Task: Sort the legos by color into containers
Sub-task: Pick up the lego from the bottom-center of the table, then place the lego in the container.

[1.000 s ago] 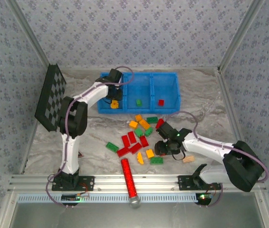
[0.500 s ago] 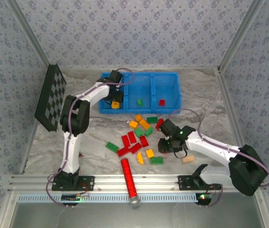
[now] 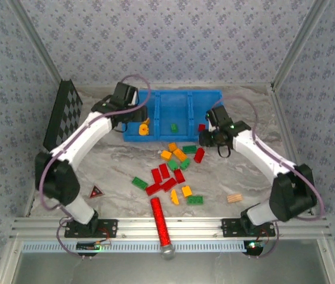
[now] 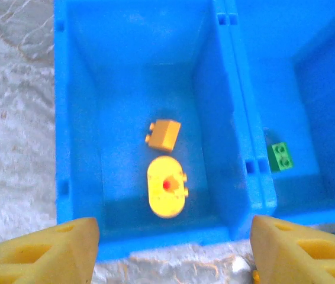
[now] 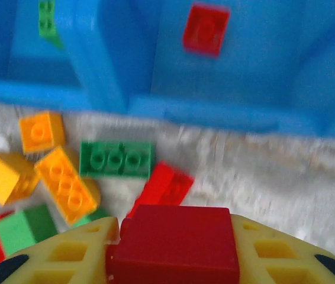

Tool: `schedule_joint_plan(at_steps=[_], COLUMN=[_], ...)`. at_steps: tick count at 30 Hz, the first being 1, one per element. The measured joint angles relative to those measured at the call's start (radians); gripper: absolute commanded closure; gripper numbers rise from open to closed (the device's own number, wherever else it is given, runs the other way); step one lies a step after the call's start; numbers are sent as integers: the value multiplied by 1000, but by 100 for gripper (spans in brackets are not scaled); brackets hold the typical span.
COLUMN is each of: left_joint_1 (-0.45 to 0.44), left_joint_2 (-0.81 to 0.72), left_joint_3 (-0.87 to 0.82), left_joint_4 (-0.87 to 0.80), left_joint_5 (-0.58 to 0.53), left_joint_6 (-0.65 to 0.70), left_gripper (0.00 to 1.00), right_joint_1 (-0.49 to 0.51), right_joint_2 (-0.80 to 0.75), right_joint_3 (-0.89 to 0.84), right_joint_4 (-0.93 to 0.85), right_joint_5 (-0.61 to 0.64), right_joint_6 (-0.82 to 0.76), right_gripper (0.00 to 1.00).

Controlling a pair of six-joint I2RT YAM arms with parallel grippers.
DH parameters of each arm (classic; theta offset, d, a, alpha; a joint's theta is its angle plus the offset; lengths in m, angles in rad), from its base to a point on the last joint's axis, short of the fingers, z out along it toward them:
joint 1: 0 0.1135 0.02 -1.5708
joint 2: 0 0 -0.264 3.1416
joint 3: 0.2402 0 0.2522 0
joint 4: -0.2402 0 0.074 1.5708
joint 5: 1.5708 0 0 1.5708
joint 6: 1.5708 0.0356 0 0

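Observation:
Next, the right gripper moves outward over the near side of the container holding a red brick, which lies outward, and down inside, and releases the matching red lego.
The blue bin [image 3: 188, 93] stands at the back with three containers in a row. My left gripper [image 3: 135, 111] hovers open over the left one [image 4: 226, 118], nothing between its fingers [image 4: 67, 248]. Below it lie a round yellow piece [image 4: 167, 188] and an orange brick [image 4: 163, 134]. One green brick [image 4: 281, 157] sits in the middle container, one red brick [image 5: 206, 29] in the right. My right gripper [image 3: 206, 137] is shut on a red lego [image 5: 176, 242] just in front of the bin's near wall [image 5: 203, 112]. Loose legos [image 3: 173, 171] in red, green and orange are scattered mid-table.
A long red cylinder with a silver tip [image 3: 161, 228] lies near the front rail. A small tan block [image 3: 234, 198] sits at the front right, a small red triangle [image 3: 96, 191] at the front left. The black checkered board [image 3: 61, 121] leans at the left wall.
My left gripper opened over the left container and drew back up, its elbow swinging left. My right gripper closed on a red lego in the pile and carried it back toward the bin.

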Motion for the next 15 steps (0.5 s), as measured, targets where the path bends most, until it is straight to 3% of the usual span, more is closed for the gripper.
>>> schedule_joint_plan(at_steps=[3,9,15], left_joint_1=[-33,-214,-272], left_joint_2=[-120,-305,-433], left_joint_3=[-153,-428,-629], left_joint_4=[-40,-137,-138], left_joint_5=[-6,-1,23], left_joint_6=[-78,-305,-558], left_gripper=[30,29,29], right_joint_1=[-18,-48,-81], right_joint_2=[95,227,356], right_joint_3=[92,192,265], right_joint_4=[24,79,109], right_joint_5=[34,72,82], right_joint_6=[-45,-91,-112], right_gripper=[68,69,67])
